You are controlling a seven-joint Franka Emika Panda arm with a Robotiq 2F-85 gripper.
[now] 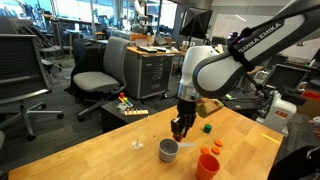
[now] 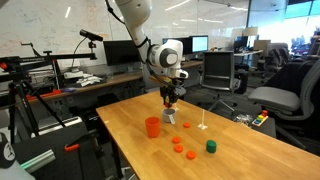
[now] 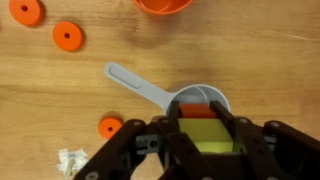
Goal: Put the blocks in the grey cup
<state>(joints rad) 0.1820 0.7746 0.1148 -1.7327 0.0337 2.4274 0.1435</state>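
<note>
The yellow block (image 3: 208,134) goes down into the opening of the grey cup next, and my gripper releases it there. This is because the yellow block still hangs above the cup's rim.
In the wrist view my gripper (image 3: 197,120) is shut on a yellow block (image 3: 208,134), held directly over the grey cup (image 3: 222,98), whose handle (image 3: 135,82) points up and left. An orange-red block (image 3: 198,111) shows just past the yellow one, held with it in my gripper above the cup. In both exterior views the gripper (image 1: 180,126) (image 2: 169,101) hangs just above the grey cup (image 1: 169,150) (image 2: 170,118). A green block (image 1: 207,127) (image 2: 211,146) lies on the table away from the cup. Flat orange-red blocks (image 3: 67,36) (image 3: 110,127) (image 2: 181,150) lie loose nearby.
A taller orange cup (image 1: 208,165) (image 2: 152,126) (image 3: 163,3) stands close beside the grey cup. A small white bit (image 3: 70,160) (image 1: 137,143) lies on the wooden table (image 2: 240,155). Office chairs and desks surround the table.
</note>
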